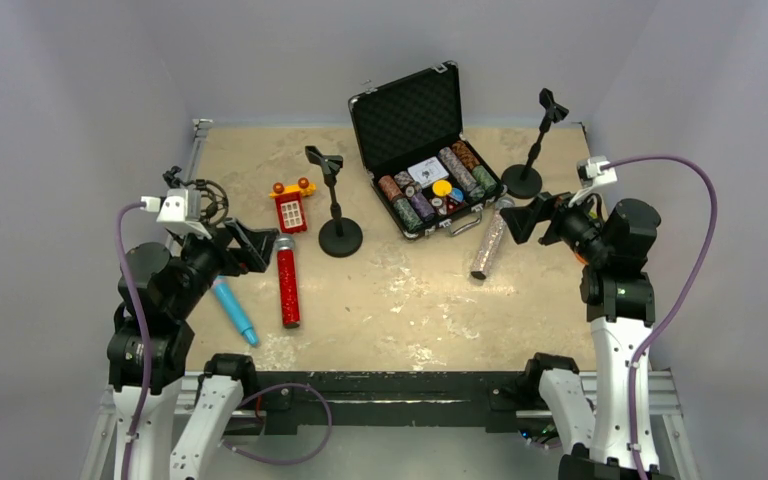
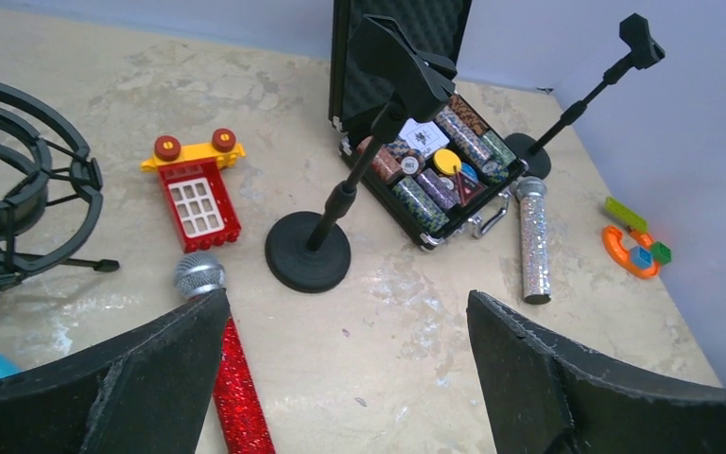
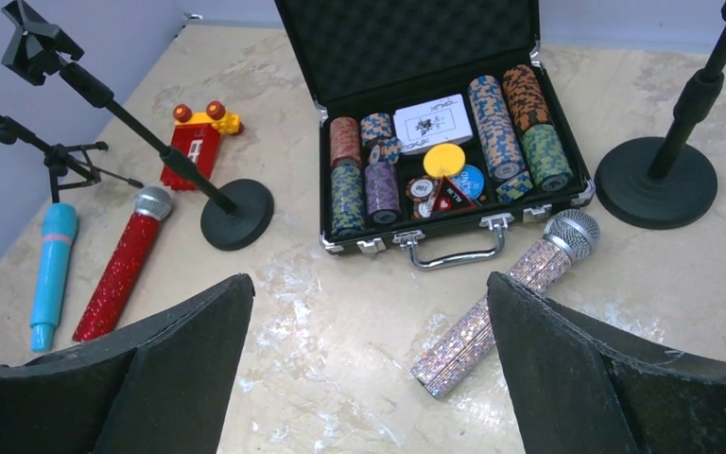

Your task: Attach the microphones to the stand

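Observation:
My left gripper is to rise outward next, then tip its fingers down over the middle stand's empty clip [image 1: 324, 160] [image 2: 404, 68], high on the stand's pole, and close.
Two microphones and a light-blue tube lie flat on the table. The red glitter one [image 1: 287, 283] [image 2: 236, 378] and the light-blue tube [image 1: 234, 311] [image 3: 52, 274] rest just in front of my left gripper [image 1: 250, 245] [image 2: 347, 295], which hovers open and empty. The silver glitter microphone [image 1: 488, 240] [image 3: 477, 331] lies beside the case, close under my right gripper [image 1: 525, 215] [image 3: 369, 279], also open and empty. One black stand [image 1: 338, 205] [image 2: 340, 199] with an empty clip is mid-table. A second stand [image 1: 535, 150] [image 3: 657, 180] is at the back right.
An open black case [image 1: 425, 150] of poker chips sits at the back centre. A red toy-brick window with a yellow wheeled base [image 1: 291, 207] lies left of the middle stand. A black shock-mount tripod [image 1: 200, 195] [image 2: 19, 180] is at the far left. Small coloured toys [image 2: 629, 248] lie by the right wall.

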### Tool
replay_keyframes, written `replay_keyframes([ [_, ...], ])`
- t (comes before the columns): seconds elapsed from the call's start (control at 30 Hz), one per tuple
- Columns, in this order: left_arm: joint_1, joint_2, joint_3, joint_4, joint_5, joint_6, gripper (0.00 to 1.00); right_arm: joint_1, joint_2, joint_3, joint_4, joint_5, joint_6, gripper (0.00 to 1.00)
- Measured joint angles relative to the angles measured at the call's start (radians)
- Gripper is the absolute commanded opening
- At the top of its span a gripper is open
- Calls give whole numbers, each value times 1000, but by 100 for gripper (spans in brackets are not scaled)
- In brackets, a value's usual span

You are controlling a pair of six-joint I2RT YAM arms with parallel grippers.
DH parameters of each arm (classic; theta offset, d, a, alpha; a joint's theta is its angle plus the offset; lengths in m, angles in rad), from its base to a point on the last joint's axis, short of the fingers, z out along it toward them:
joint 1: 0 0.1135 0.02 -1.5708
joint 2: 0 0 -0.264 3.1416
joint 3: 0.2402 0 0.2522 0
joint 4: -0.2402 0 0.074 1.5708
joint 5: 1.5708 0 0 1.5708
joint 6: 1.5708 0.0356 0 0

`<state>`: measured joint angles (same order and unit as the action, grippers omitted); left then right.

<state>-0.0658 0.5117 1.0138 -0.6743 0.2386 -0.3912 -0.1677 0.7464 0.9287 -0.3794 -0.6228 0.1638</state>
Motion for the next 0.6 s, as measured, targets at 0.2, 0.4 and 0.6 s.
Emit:
replay_keyframes([
  [0.2,0,25,8,-2,50,-65,99,0,8,0,2,-77,-51,99],
  [0.4,0,80,55,-22,95,-126,97,16,34,5,-53,-317,-309,99],
  [0.6,-11,207,183,-130,103,-141,97,58,50,8,-131,-391,-529,99],
])
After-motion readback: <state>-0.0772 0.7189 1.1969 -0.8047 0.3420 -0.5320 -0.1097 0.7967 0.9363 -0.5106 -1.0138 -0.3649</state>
